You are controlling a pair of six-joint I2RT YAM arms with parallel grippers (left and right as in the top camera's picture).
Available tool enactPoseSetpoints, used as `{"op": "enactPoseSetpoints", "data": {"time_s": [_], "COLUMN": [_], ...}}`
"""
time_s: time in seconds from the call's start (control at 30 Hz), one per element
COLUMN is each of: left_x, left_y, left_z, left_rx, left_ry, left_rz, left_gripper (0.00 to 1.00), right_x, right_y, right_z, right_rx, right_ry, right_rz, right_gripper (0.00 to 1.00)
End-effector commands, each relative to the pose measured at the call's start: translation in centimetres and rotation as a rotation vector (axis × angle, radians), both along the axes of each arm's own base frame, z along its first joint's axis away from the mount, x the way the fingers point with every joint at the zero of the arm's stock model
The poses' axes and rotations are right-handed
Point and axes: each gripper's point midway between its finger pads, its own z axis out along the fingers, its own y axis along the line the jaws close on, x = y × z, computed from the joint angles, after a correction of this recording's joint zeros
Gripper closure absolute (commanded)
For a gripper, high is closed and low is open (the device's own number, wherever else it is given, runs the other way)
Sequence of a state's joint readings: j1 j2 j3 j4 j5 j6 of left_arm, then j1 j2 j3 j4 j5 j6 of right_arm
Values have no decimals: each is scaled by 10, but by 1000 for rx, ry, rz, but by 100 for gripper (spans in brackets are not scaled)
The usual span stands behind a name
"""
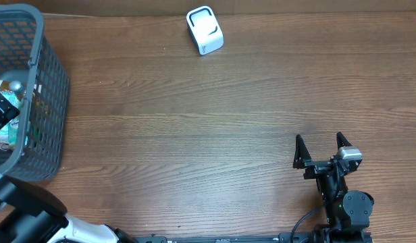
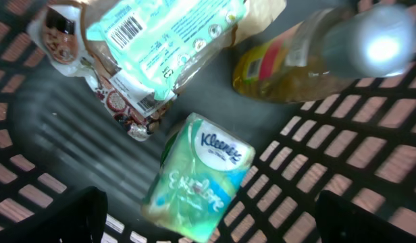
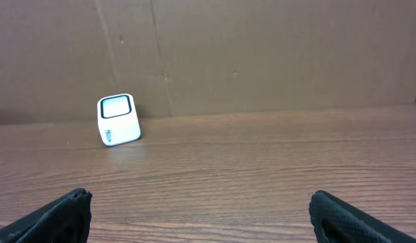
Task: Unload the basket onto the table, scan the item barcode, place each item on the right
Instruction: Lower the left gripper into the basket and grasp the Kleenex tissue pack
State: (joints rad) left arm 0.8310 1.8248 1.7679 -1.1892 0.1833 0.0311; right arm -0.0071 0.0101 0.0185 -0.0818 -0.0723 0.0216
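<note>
The green rim is lower down, under the Kleenex pack. My left gripper needs to move further down with its open fingers on both sides of that green rim, and close.
Inside the grey mesh basket [image 1: 51, 88] at the table's left edge, my left gripper [image 2: 215, 228] hangs open above the items. Just under it lies a green Kleenex tissue pack [image 2: 198, 177], between the two black fingers [image 2: 67, 217] but untouched. Farther in, a pale green packet [image 2: 161, 30] shows a barcode on its upper face, resting on a brown printed bag [image 2: 127, 108]. A yellowish bottle [image 2: 296, 64] lies to the right. The white scanner [image 1: 204, 30] [image 3: 119, 119] stands at the table's far edge. My right gripper [image 1: 320, 145] [image 3: 201, 219] is open and empty near the front right.
The basket's solid, ribbed floor and mesh walls [image 2: 343, 155] close in around the left gripper. Bare wooden table [image 1: 194, 148] stretches between the basket, the scanner and the right arm. A cardboard wall [image 3: 262, 54] stands behind the scanner.
</note>
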Motion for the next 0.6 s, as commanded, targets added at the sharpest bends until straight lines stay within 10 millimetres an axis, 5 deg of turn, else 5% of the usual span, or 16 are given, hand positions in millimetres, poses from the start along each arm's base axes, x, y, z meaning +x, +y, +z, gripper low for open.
{"op": "enactPoseSetpoints", "data": {"time_s": [0.0,0.57], "left_x": [-1,3], "left_y": [-3,-10], "left_z": [-33,-94], "left_rx": [-36,-60], "left_ry": [66,53], "left_rz": [-54,-137], "left_gripper": [0,1], "right_x": [0,0], "right_y": [-2,-2], "right_z": [-3,-3], "right_rx": [-7,-7], "right_ry": [-1,-1], "right_rz": [-7,-7], "right_gripper": [0,0]}}
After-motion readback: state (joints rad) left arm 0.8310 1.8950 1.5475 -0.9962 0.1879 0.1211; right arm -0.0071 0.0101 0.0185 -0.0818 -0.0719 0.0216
